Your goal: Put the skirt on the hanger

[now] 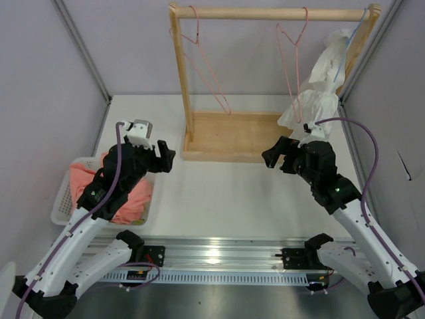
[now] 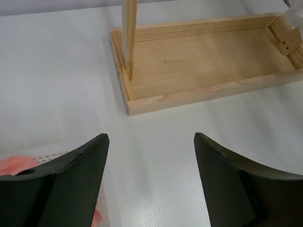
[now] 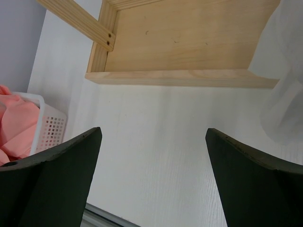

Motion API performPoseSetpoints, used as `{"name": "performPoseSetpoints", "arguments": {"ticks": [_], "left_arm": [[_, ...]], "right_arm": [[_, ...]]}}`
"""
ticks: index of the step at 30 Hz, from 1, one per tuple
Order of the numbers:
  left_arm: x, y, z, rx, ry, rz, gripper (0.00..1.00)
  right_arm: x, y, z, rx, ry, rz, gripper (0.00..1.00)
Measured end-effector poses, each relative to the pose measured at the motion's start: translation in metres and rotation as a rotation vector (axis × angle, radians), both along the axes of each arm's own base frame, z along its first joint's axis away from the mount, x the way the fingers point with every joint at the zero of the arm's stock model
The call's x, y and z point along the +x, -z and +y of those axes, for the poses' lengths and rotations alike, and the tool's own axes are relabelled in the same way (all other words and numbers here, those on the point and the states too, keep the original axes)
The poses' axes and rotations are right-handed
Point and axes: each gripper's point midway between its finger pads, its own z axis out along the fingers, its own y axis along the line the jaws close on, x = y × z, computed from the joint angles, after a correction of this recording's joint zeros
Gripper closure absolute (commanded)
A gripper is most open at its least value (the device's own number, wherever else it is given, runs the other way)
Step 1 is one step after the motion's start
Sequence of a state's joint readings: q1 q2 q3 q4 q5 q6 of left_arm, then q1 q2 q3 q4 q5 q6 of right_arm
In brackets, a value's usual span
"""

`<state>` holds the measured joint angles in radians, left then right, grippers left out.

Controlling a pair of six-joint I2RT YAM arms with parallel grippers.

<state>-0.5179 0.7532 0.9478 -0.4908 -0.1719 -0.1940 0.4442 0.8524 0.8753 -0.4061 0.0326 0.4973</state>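
Observation:
My left gripper swings to the left in the top view and tilts downward next, to then lower onto a fold of the skirt (image 1: 136,196) in the basket.
The salmon-pink skirt (image 1: 136,196) lies bunched in a white basket (image 1: 61,199) at the left, partly hidden under my left arm. It also shows in the right wrist view (image 3: 14,127) and as a sliver in the left wrist view (image 2: 16,164). Two thin pink wire hangers (image 1: 206,63) (image 1: 292,60) hang from the wooden rack's rail (image 1: 265,12). My left gripper (image 1: 166,158) is open and empty, to the right of the basket. My right gripper (image 1: 279,159) is open and empty, in front of the rack's base.
The wooden rack base tray (image 1: 232,136) stands at the back centre. A white garment (image 1: 319,86) hangs on a pale blue hanger (image 1: 352,40) at the rack's right end, close to my right arm. Grey walls enclose both sides.

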Motion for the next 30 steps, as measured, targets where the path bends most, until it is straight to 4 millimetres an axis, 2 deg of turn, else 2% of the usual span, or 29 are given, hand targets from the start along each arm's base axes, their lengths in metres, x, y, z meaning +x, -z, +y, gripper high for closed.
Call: {"name": "performPoseSetpoints", "arguments": {"ticks": [8, 14, 18, 22, 26, 30], "left_arm": [[0.0, 0.006, 0.011, -0.01, -0.079, 0.031, 0.22], [0.0, 0.016, 0.041, -0.026, -0.27, 0.074, 0.21], [0.001, 0.026, 0.079, -0.051, -0.47, 0.115, 0.21], [-0.001, 0.041, 0.127, -0.096, -0.706, 0.166, 0.2], [-0.017, 0.078, 0.177, -0.134, -0.957, 0.256, 0.21], [-0.037, 0.111, 0.204, -0.15, -1.13, 0.343, 0.2]], "right_arm": [[-0.001, -0.005, 0.001, 0.011, -0.007, -0.016, 0.01], [-0.003, -0.007, 0.009, 0.03, -0.05, -0.019, 0.01], [-0.003, -0.002, 0.015, 0.041, -0.078, -0.002, 0.01], [-0.005, 0.012, 0.021, 0.055, -0.1, 0.033, 0.01], [-0.009, 0.023, 0.025, 0.07, -0.114, 0.066, 0.01], [-0.01, 0.027, 0.028, 0.087, -0.126, 0.075, 0.01]]}}
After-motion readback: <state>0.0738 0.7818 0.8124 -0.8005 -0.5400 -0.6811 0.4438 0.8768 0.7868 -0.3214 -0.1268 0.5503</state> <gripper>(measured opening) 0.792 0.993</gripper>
